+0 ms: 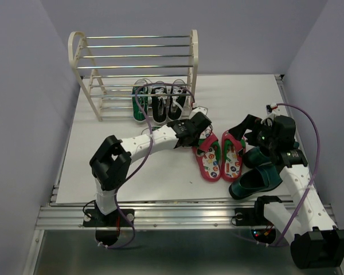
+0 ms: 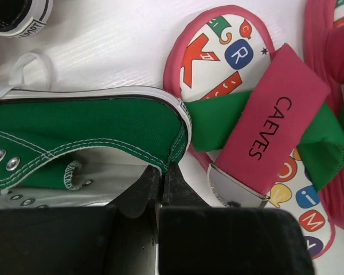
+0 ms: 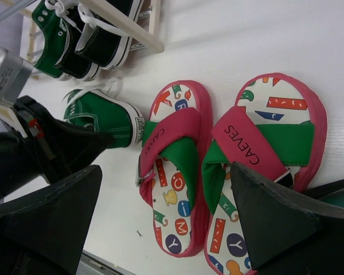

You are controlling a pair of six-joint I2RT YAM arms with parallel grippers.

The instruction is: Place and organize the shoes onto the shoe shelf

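Next, my left gripper moves back and to the left in the top view, turning, and draws the green sneaker's heel collar onto bare tabletop to release it, since a flip-flop crowds it.
My left gripper is shut on the heel collar of a green white-laced sneaker, which hangs above the white table beside the left flip-flop. The sneaker also shows in the right wrist view. The two red-pink flip-flops lie side by side. My right gripper is open and empty, hovering over the flip-flops. Two teal loafers lie under the right arm. The shoe shelf stands at the back left; one green sneaker and two black sneakers stand at its bottom right.
Purple walls close in on both sides of the white table. A metal rail runs along the near edge. The left arm's purple cable loops in front of the shelf. The shelf's upper bars hold nothing.
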